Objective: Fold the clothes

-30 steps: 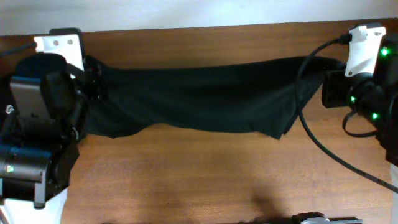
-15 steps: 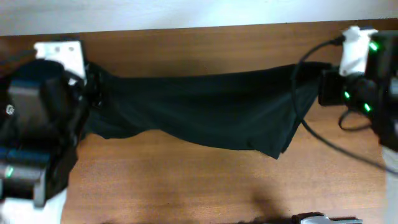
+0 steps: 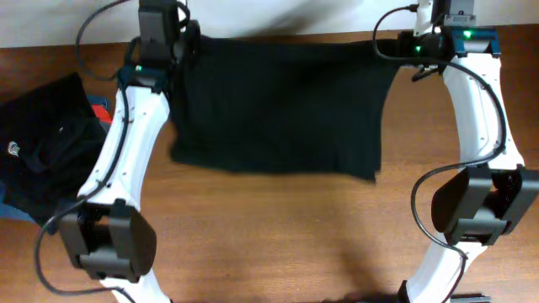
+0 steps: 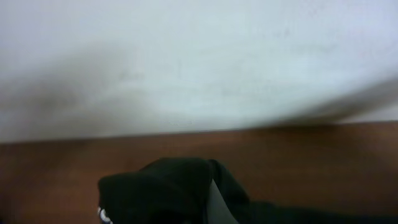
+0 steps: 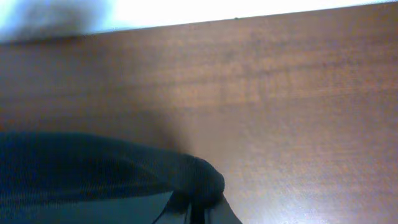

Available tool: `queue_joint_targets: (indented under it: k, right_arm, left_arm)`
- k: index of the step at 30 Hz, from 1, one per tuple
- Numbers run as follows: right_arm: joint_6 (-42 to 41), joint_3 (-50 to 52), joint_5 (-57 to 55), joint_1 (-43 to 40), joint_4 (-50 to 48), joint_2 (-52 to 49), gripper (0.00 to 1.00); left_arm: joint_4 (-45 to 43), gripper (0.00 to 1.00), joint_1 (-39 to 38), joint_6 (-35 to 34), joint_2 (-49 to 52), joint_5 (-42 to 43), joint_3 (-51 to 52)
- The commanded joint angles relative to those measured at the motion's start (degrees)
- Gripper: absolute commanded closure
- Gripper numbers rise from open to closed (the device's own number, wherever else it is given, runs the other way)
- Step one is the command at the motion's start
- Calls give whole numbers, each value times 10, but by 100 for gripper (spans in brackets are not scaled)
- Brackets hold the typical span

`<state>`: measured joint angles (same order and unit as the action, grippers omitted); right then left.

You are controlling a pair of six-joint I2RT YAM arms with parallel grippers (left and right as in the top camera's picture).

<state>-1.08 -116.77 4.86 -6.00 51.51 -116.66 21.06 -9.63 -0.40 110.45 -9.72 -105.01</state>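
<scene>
The near half of the table is bare, so I need to move my left gripper back and down onto the tabletop beside the folded pile next and let go of the shirt's corner there.
A black shirt (image 3: 278, 105) from the clothes hangs in the air from both grippers over the far half of the table, its top edge at the far table edge. My left gripper (image 3: 182, 44) is shut on its far left corner and my right gripper (image 3: 402, 44) on its far right corner. In the left wrist view a bunch of black cloth (image 4: 165, 190) covers the jaws. In the right wrist view the pinched cloth (image 5: 124, 168) bulges just ahead of the right gripper (image 5: 200, 214). Other dark folded clothes (image 3: 46, 151), with a small white logo, sit at the left edge.
A red and blue item (image 3: 100, 110) peeks out beside the folded pile. Bare brown tabletop (image 3: 278, 236) fills the near half. A pale wall (image 4: 199, 56) rises right behind the far table edge. Black cables loop along both arms.
Both arms have swung from close under the camera out to the far table edge. The shirt, earlier stretched in a sagging band between them, now hangs from them further back.
</scene>
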Motion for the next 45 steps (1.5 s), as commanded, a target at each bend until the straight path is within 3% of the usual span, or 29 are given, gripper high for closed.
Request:
queue_joint_targets:
  k: [1,5,13,19,22,29,35,45]
  right_arm:
    - [-15,-94,24,-5,-10,34,96]
    - [-6,-172,20,-5,37,34,96]
    - [34,-176,20,-5,250,21,96]
    - [43,-83,-11,-5,367,10,96]
    - [43,-2,-15,-5,376,10,96]
    - [43,150,-30,-5,370,10,96]
    - [43,222,-58,-5,365,10,96]
    - [40,236,-115,-5,361,10,96]
  left_arm:
    - [-25,100,18,31,-27,-18,-128]
    - [18,100,30,35,-28,-19,-206]
    - [334,100,21,34,-17,92,-222]
    - [576,100,6,35,39,94,-207]
    - [644,100,7,35,81,94,-196]
    - [700,100,7,35,156,112,-154]
    - [724,100,7,35,160,134,-103]
    - [757,100,7,35,159,145,-93]
